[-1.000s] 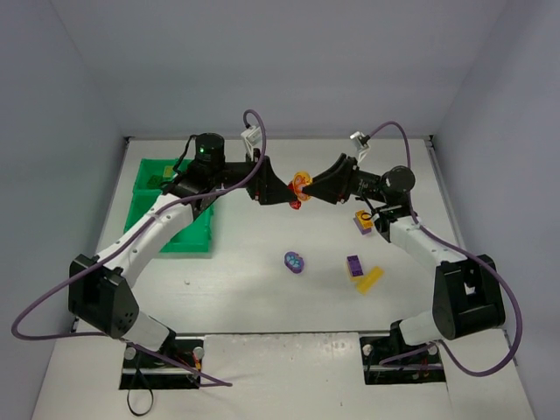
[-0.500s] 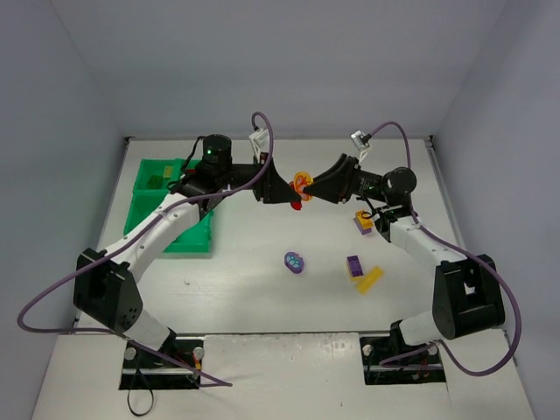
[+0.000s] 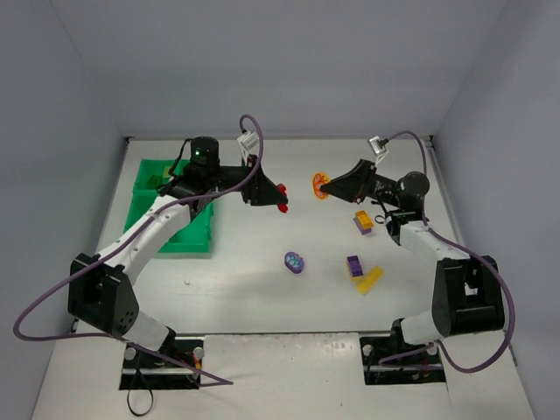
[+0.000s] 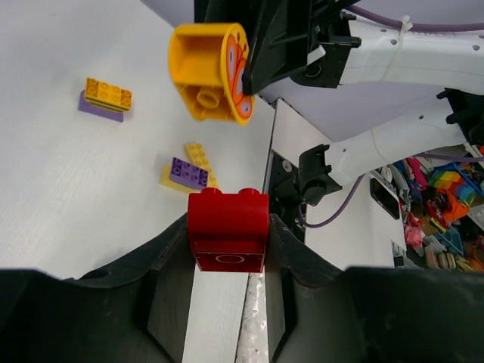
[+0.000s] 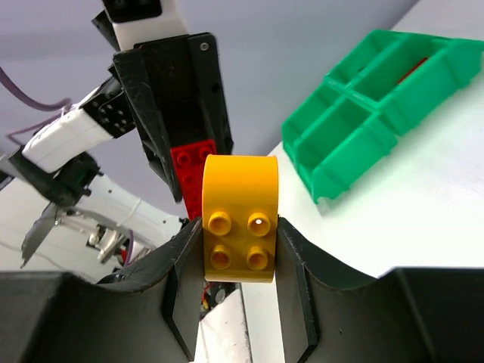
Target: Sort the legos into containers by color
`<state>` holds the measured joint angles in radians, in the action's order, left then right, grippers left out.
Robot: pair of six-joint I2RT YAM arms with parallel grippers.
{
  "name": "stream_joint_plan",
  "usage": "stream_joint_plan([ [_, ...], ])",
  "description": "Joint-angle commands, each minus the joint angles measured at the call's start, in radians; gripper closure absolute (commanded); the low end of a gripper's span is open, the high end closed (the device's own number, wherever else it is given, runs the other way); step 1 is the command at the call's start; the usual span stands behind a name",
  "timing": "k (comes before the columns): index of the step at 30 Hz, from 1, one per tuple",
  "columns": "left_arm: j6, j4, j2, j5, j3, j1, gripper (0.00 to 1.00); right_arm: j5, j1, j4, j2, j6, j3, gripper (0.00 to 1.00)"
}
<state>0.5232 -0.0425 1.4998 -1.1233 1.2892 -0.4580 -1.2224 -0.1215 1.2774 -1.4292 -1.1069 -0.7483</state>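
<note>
I will next swing my left gripper outward over the tray's far section nearest the middle of the table, turn the fingers down and let go of the red brick, since red shows inside that section.
Two grippers hover above the table's middle, apart and facing each other. My left gripper (image 3: 275,195) is shut on a red lego brick (image 3: 282,198); in the left wrist view the red brick (image 4: 228,229) sits clamped between both fingers. My right gripper (image 3: 327,185) is shut on a rounded yellow-orange lego (image 3: 320,185) with a printed face, studs toward its camera (image 5: 240,219). The containers, a green four-compartment tray (image 3: 157,229), stand at the far left and hold a few bricks. On the table lie a purple oval piece (image 3: 295,262), an orange-on-purple brick (image 3: 363,221) and a purple brick (image 3: 354,265) on a yellow one (image 3: 370,280).
The left arm reaches over the tray's right side. White walls close the table in at the back and on both sides. The arm bases and cables sit at the near edge.
The left gripper shut on the red brick while it was joined to the yellow piece. The grippers then drew apart, left going left with the red brick, right going right with the yellow one.
</note>
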Motion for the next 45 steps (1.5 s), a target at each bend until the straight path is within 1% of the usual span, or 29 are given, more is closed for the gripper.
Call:
stream_joint_plan([
  [1,-0.081,-0.007,-0.082,-0.050,-0.005,0.051,1.00,-0.006,0.023,0.261,0.029,-0.002,0.004,1.00],
  [2,-0.097,0.015,-0.087,-0.038,-0.011,0.065,1.00,-0.008,0.034,0.241,0.032,0.007,0.013,1.00],
  [3,-0.110,0.038,-0.092,-0.021,-0.013,0.103,1.00,-0.008,0.039,0.214,0.036,0.048,0.013,1.00],
  [5,-0.133,0.122,-0.089,0.072,-0.004,0.149,1.00,-0.011,0.042,0.040,0.062,0.135,-0.002,1.00],
  [6,-0.150,0.162,-0.070,0.176,0.034,0.192,1.00,-0.009,0.040,-0.055,0.076,0.201,-0.017,1.00],
  [7,-0.196,0.261,-0.055,0.248,0.067,0.209,1.00,0.006,0.040,-0.284,0.107,0.360,-0.035,1.00],
  [8,-0.216,0.315,-0.037,0.346,0.105,0.222,1.00,0.024,0.039,-0.403,0.124,0.443,-0.077,1.00],
  [9,-0.265,0.416,0.011,0.529,0.190,0.231,1.00,0.043,0.039,-0.597,0.148,0.522,-0.097,1.00],
  [10,-0.279,0.453,0.040,0.613,0.235,0.231,1.00,0.075,0.039,-0.663,0.156,0.636,-0.114,1.00],
  [11,-0.284,0.479,0.066,0.705,0.277,0.232,1.00,0.086,0.039,-0.709,0.165,0.666,-0.126,1.00],
  [12,-0.275,0.527,0.130,0.850,0.359,0.234,1.00,0.098,0.039,-0.736,0.180,0.676,-0.129,1.00],
  [14,-0.269,0.568,0.228,0.948,0.441,0.249,1.00,0.118,0.039,-0.762,0.194,0.691,-0.126,1.00],
  [15,-0.261,0.587,0.256,1.018,0.476,0.257,1.00,0.124,0.036,-0.776,0.202,0.697,-0.123,1.00],
  [16,-0.247,0.610,0.284,1.045,0.533,0.266,1.00,0.130,0.036,-0.794,0.217,0.702,-0.117,1.00],
  [18,-0.224,0.625,0.350,1.101,0.574,0.294,1.00,0.142,0.036,-0.822,0.242,0.716,-0.103,1.00],
  [23,-0.216,0.685,0.499,1.160,0.714,0.331,1.00,0.149,0.034,-0.856,0.280,0.733,-0.080,1.00],
  [25,-0.223,0.691,0.528,1.206,0.737,0.334,1.00,0.147,0.034,-0.857,0.292,0.730,-0.074,1.00],
  [28,-0.227,0.684,0.565,1.217,0.766,0.343,1.00,0.146,0.033,-0.865,0.300,0.729,-0.074,1.00],
  [30,-0.230,0.687,0.582,1.224,0.779,0.344,0.88,0.146,0.031,-0.869,0.300,0.733,-0.072,1.00],
  [31,-0.230,0.690,0.586,1.231,0.777,0.344,0.78,0.147,0.033,-0.869,0.302,0.733,-0.071,1.00],
  [33,-0.232,0.688,0.585,1.249,0.765,0.344,0.67,0.146,0.033,-0.869,0.300,0.731,-0.071,1.00],
  [34,-0.230,0.693,0.583,1.264,0.762,0.344,0.58,0.146,0.031,-0.869,0.296,0.730,-0.075,1.00],
  [35,-0.232,0.693,0.582,1.264,0.759,0.344,0.52,0.146,0.029,-0.869,0.296,0.731,-0.077,1.00],
  [37,-0.232,0.701,0.576,1.266,0.757,0.344,0.46,0.147,0.028,-0.869,0.291,0.734,-0.083,1.00],
  [38,-0.232,0.701,0.571,1.257,0.754,0.344,0.41,0.147,0.026,-0.871,0.285,0.734,-0.089,1.00],
  [40,-0.233,0.701,0.553,1.251,0.748,0.346,0.39,0.156,0.019,-0.872,0.279,0.736,-0.094,1.00],
  [41,-0.233,0.704,0.547,1.243,0.745,0.344,0.36,0.158,0.011,-0.877,0.274,0.739,-0.098,1.00],
  [44,-0.229,0.714,0.513,1.226,0.731,0.344,0.35,0.185,-0.010,-0.900,0.266,0.757,-0.109,1.00],
  [45,-0.223,0.719,0.499,1.217,0.728,0.344,0.35,0.196,-0.035,-0.911,0.265,0.766,-0.123,1.00],
])
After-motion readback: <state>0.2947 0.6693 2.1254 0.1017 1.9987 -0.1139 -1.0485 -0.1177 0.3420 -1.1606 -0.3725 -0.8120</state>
